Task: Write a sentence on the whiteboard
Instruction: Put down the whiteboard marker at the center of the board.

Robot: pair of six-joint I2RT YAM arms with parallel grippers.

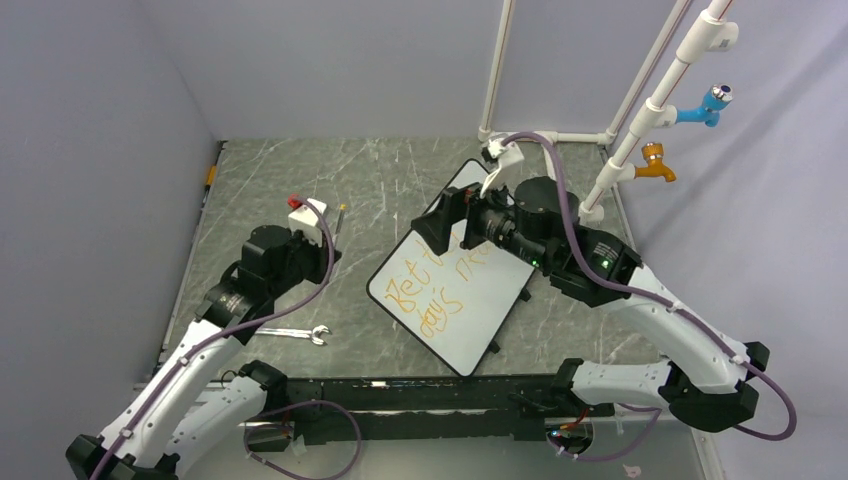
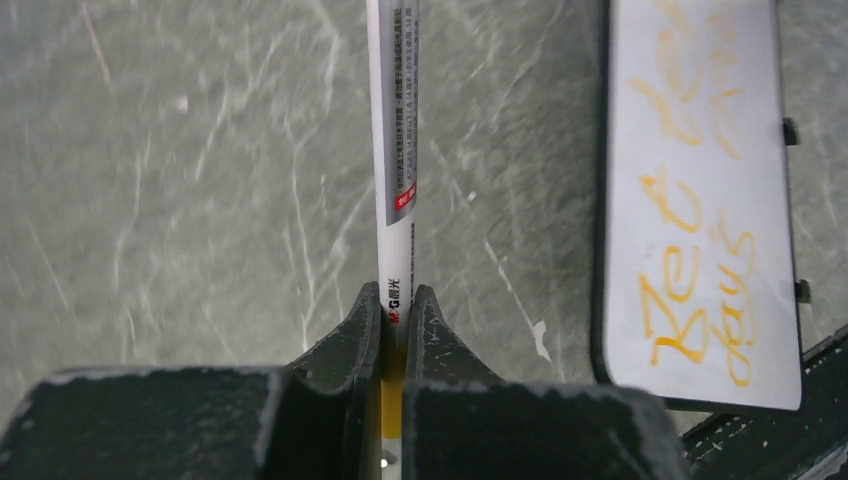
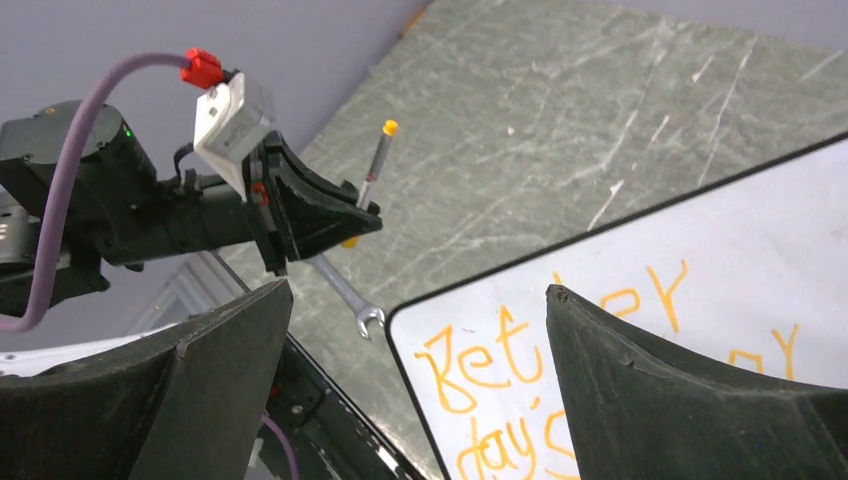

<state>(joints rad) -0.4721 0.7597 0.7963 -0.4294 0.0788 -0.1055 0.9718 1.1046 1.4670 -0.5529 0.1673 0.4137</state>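
My left gripper holds the white marker, and the board already has orange lettering. My left gripper will next go down onto the bare tabletop below, between wrench and whiteboard, and release the marker.
The whiteboard [image 1: 470,300] lies tilted on the marble table, right of centre. Orange lettering, the sentence [image 1: 432,290], runs in two lines on it; I read "Bet…er" and "days" in the right wrist view [image 3: 480,370]. The board and lettering also show in the left wrist view [image 2: 700,220]. My left gripper [image 1: 325,235] is shut on a white marker [image 2: 393,150] with an orange band, held over bare table left of the board. My right gripper [image 1: 440,225] is open and empty, hovering above the board's far half and hiding part of the lettering.
A silver wrench [image 1: 295,334] lies on the table near the left arm, also visible in the right wrist view [image 3: 345,290]. White pipes with a blue tap [image 1: 708,105] and an orange tap [image 1: 655,165] stand at the back right. Grey walls enclose the table.
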